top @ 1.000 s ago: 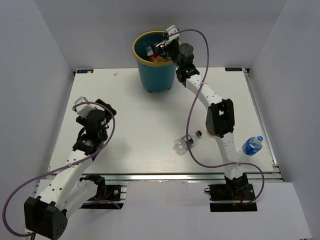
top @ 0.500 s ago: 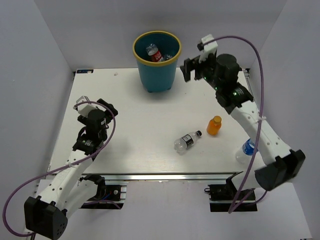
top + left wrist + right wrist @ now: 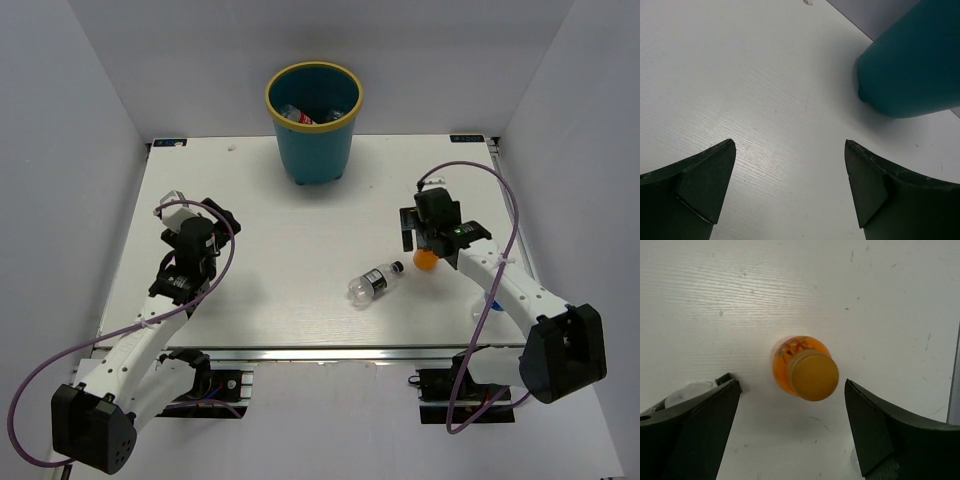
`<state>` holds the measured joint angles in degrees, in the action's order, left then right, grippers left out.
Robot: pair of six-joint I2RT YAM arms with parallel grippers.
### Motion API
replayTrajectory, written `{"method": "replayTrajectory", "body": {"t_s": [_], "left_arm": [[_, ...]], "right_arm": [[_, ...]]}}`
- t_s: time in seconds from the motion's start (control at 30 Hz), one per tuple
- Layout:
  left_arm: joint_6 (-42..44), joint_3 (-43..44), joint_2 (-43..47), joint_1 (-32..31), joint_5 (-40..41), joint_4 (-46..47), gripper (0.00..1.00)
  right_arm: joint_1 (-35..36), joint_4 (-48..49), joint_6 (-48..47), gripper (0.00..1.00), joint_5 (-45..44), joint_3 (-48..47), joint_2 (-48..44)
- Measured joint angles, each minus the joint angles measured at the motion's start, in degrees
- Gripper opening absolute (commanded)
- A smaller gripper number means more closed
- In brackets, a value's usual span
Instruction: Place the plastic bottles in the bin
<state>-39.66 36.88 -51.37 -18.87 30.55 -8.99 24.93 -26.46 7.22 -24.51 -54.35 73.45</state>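
Note:
My right gripper has its spread fingers on both sides of the upright bottle, so next it will lower past the cap onto the orange bottle's body (image 3: 426, 260) (image 3: 794, 351) and close on it.
The teal bin (image 3: 313, 140) with a yellow rim stands at the back; a clear bottle with a red label (image 3: 300, 113) lies inside it. An orange bottle (image 3: 428, 261) stands upright right of centre. My right gripper (image 3: 425, 247) is open just above it, and in the right wrist view the bottle (image 3: 805, 367) stands between my spread fingers, gripper (image 3: 790, 385), untouched. A clear bottle with a dark label (image 3: 372, 283) lies on its side left of the orange one; its end shows behind my left finger (image 3: 687, 391). My left gripper (image 3: 205, 215) is open and empty over the table's left side, gripper (image 3: 790, 145). The blue-label bottle is partly hidden by my right arm.
The white table (image 3: 270, 230) has walls on the left, back and right. The bin's wall (image 3: 910, 70) fills the upper right of the left wrist view. Purple cables loop off both arms.
My right arm has swung from over the bin back to the right of the table and come down over the orange bottle, gripper open. The left arm has barely shifted.

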Motion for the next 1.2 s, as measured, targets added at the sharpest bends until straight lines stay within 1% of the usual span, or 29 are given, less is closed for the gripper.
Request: {"method": "replayTrajectory", "body": {"t_s": [0.17,0.33,0.53,0.73,0.83,0.87,0.93,0.97,1.03,1.1,1.2], "left_arm": [[0.00,0.00,0.00,0.00,-0.39,0.00,0.98],[0.00,0.00,0.07,0.00,-0.52,-0.02,0.98],[-0.26,0.00,0.35,0.00,0.07,-0.24,0.98],[-0.26,0.00,1.11,0.00,0.50,-0.44,0.98],[-0.28,0.00,1.14,0.00,0.57,-0.48,0.98],[-0.26,0.00,1.14,0.00,0.59,-0.46,0.98],[-0.28,0.00,1.14,0.00,0.61,-0.48,0.98],[-0.28,0.00,1.14,0.00,0.63,-0.48,0.98],[-0.28,0.00,1.14,0.00,0.94,-0.52,0.98],[-0.28,0.00,1.14,0.00,1.25,-0.59,0.98],[-0.35,0.00,1.14,0.00,1.62,-0.66,0.98]], "right_arm": [[-3.82,1.53,1.33,0.89,-0.35,1.51,-1.05],[-6.93,3.50,1.44,0.90,3.26,3.78,-0.74],[-8.48,5.70,1.75,0.89,7.87,4.02,1.97],[-9.99,6.23,2.86,0.89,8.02,4.02,6.01],[-10.45,7.02,3.15,0.82,8.24,4.11,7.98],[-10.58,7.32,3.21,0.74,8.37,4.20,8.33],[-10.69,7.65,3.26,0.64,8.87,4.28,8.72],[-10.75,7.98,3.13,0.57,9.25,4.28,8.79],[-10.84,8.35,3.06,0.54,10.29,4.28,8.79],[-10.95,8.48,2.86,0.47,11.28,4.24,8.66],[-10.99,8.07,2.58,0.44,13.77,3.67,7.65]]}}
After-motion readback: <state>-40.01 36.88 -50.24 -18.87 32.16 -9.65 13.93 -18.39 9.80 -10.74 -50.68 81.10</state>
